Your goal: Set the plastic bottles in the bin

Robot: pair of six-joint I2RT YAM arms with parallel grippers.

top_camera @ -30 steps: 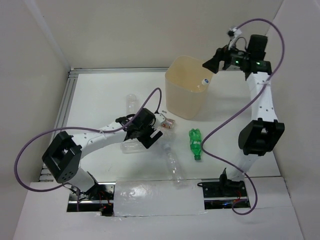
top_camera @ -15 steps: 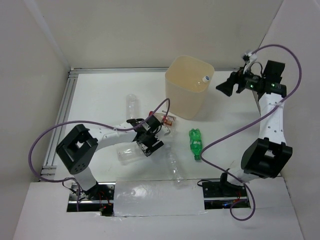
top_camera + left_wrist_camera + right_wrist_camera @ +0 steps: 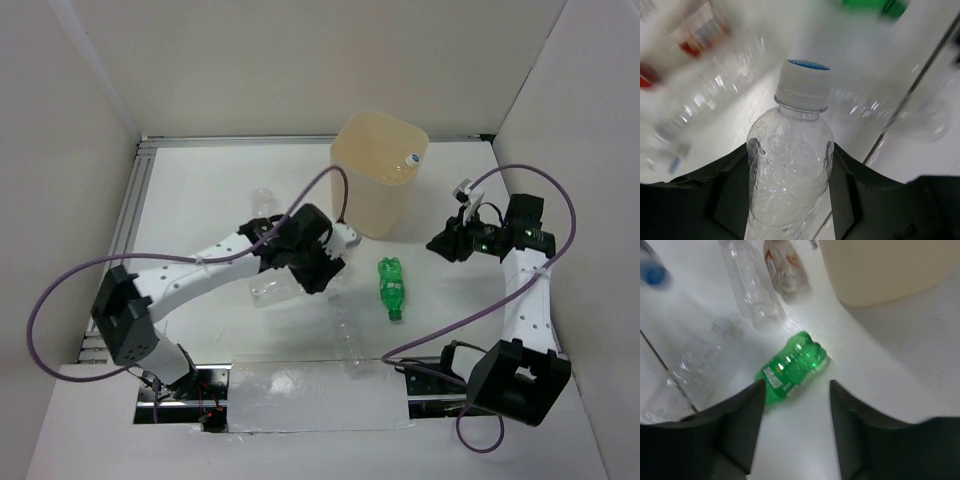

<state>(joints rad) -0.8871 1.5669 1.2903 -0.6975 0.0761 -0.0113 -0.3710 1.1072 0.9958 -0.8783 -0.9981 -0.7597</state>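
The left gripper lifts the clear bottle outward over the bin's rim and lets it go next, since the bin's opening (image 3: 377,145) lies outward behind a tall near side of the bin.
My left gripper (image 3: 790,150) is shut on a clear plastic bottle (image 3: 790,175) with a white, blue-topped cap, its neck sticking out past the fingers. In the top view this gripper (image 3: 330,250) hovers just left of the cream bin (image 3: 380,175), which holds a capped bottle (image 3: 410,160). My right gripper (image 3: 440,245) is open and holds nothing. It hangs to the right of a green bottle (image 3: 390,288) lying on the table. In the right wrist view the green bottle (image 3: 792,365) lies just beyond the fingers. A red-labelled bottle (image 3: 782,265) lies near the bin (image 3: 880,270).
Clear bottles lie on the table at the back left (image 3: 262,203), under the left arm (image 3: 270,290) and near the front edge (image 3: 346,328). White walls close in the table on the left, the back and the right.
My left gripper closed on the clear bottle and carried it up toward the bin. The right arm swung down from beside the bin to near the green bottle, and its jaws narrowed.
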